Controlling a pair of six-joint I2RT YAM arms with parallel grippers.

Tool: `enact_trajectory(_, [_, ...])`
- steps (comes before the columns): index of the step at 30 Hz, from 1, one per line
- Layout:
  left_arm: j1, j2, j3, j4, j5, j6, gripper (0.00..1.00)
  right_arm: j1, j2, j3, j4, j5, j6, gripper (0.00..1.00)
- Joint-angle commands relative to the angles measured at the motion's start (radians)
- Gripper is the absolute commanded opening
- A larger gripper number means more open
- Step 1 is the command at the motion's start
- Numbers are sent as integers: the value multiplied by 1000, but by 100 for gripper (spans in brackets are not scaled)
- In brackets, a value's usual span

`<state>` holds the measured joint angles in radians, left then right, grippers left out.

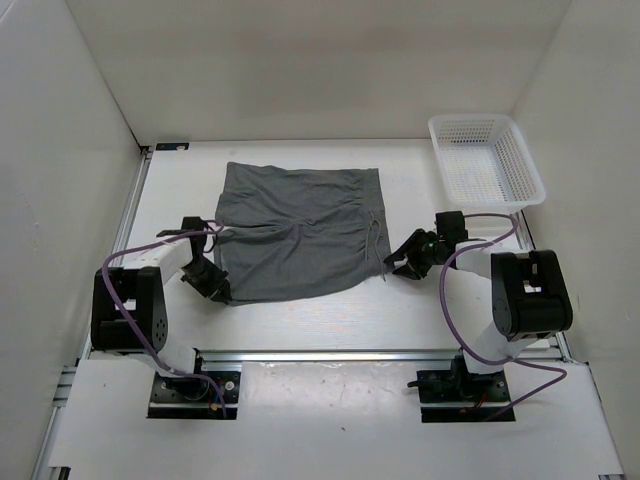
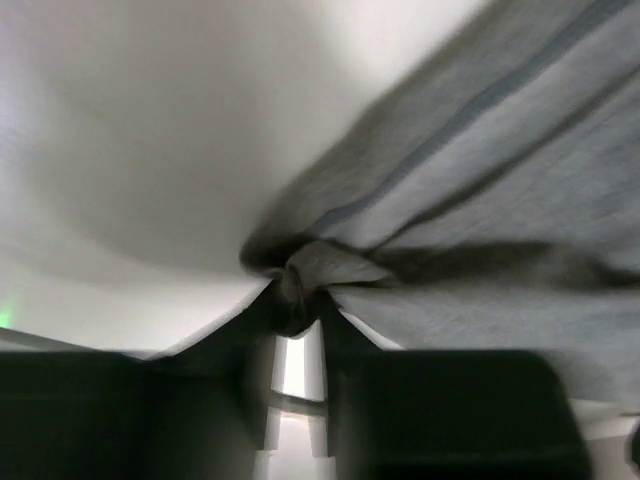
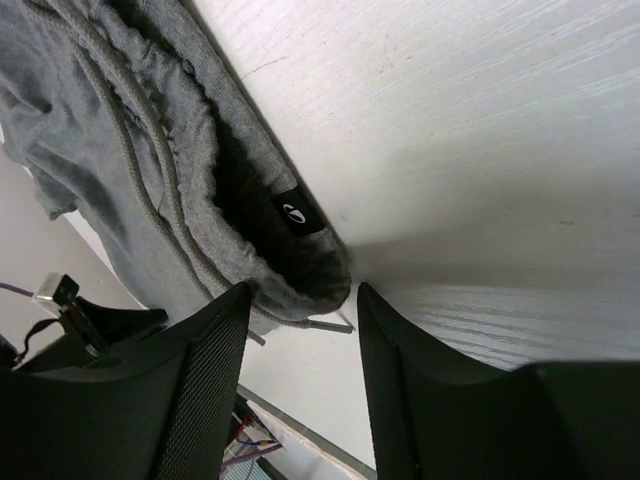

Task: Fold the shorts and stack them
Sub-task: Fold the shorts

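Next, my left gripper will lift the pinched hem corner outward over the shorts, then let it drop from above near their far edge (image 1: 233, 170), as they lie unfolded.
The grey shorts (image 1: 300, 230) lie spread flat in the middle of the white table, waistband side to the right with a drawstring hanging off. My left gripper (image 1: 218, 290) is at their near left corner. In the left wrist view that gripper (image 2: 296, 292) is shut on a bunched bit of the shorts (image 2: 480, 200), and the cloth pulls into creases from the tips. My right gripper (image 1: 400, 262) is at the near right corner. In the right wrist view it (image 3: 300, 298) stands open, and the waistband corner of the shorts (image 3: 150, 150) with a small black label lies just ahead of its fingers.
A white mesh basket (image 1: 487, 160) stands at the back right of the table. White walls close in the left, back and right sides. An aluminium rail (image 1: 330, 353) runs along the near edge in front of the arm bases.
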<state>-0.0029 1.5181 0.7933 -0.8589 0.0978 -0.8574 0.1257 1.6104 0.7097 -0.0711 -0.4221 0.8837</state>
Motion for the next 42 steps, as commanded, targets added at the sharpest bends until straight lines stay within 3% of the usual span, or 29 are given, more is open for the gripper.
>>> enact_trajectory(1, [0,-3,63,38,-62,1,17,0,34,-26,-27,25,-12,51])
enact_trajectory(2, [-9,13,63,38,-63,1,11,0,34,-26,-27,25,-12,47])
enact_trajectory(4, [-9,22,72,47,-53,1,11,0,34,-26,-27,25,-3,42])
enact_trajectory(8, [-20,-8,72,47,-44,1,11,0,34,-3,-27,5,8,17])
enact_trajectory(9, [-20,-33,72,47,-44,1,11,0,25,-3,-47,5,8,3])
enact_trajectory(10, [-20,-48,72,47,-32,1,11,0,2,7,-58,20,8,0])
enact_trajectory(15, [-20,-159,17,8,0,-9,11,0,-119,-2,-159,103,-44,0])
enact_trajectory(22, [-29,-428,-103,-60,39,-68,11,0,-420,-102,-353,227,-133,0])
enact_trajectory(26, [-39,-567,-68,-146,16,-78,11,-9,-624,-137,-527,275,-134,0])
enact_trajectory(28, [-39,-582,21,-155,-30,-78,11,-9,-711,-121,-573,318,-134,0])
enact_trajectory(31, [-39,-489,205,-195,-75,-26,11,-9,-734,-67,-639,361,-143,0])
enact_trajectory(35, [-48,-278,450,-195,-101,47,11,-9,-652,78,-639,419,-152,0])
enact_trajectory(42, [-48,140,920,-195,-129,133,11,-9,-338,321,-536,476,-152,0])
